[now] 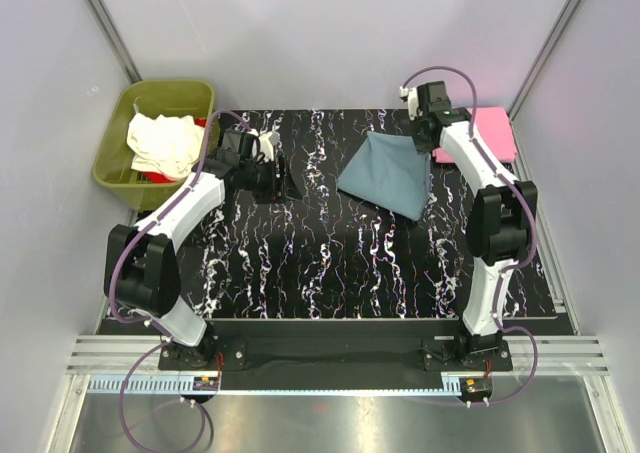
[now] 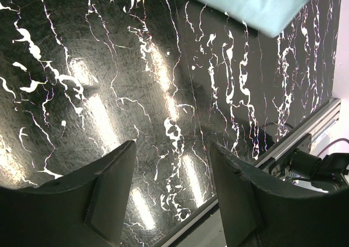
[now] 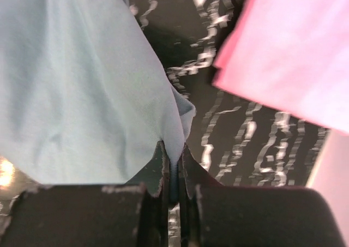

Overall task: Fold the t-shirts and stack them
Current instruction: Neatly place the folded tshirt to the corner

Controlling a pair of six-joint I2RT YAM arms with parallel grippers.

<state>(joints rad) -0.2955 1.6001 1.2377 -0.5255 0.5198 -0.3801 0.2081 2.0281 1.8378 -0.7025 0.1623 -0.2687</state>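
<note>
My right gripper should move outward and to the right in the top view and let go of the blue-grey t-shirt on top of the folded pink t-shirt (image 1: 485, 133) (image 3: 292, 50), which already lies flat there.
A dusty blue-grey t-shirt (image 1: 385, 173) lies folded in a smooth, flat rectangle at the back middle of the black marbled table (image 1: 330, 263). My right gripper (image 1: 425, 133) is shut on that shirt's far right corner, and the cloth (image 3: 82, 83) is pinched between its fingertips (image 3: 173, 151). A folded pink t-shirt (image 1: 485, 133) lies flat at the back right, also seen as pink cloth (image 3: 294, 56) in the right wrist view. A cream-white t-shirt (image 1: 165, 143) lies over a red one (image 1: 158, 176) in the olive tub. My left gripper (image 2: 173, 154) hovers open over bare table, empty.
An olive-green plastic tub (image 1: 190, 98) stands off the table's back left corner. Grey walls close in the back and both sides. An aluminium rail (image 1: 330, 358) runs along the near edge at the arm bases.
</note>
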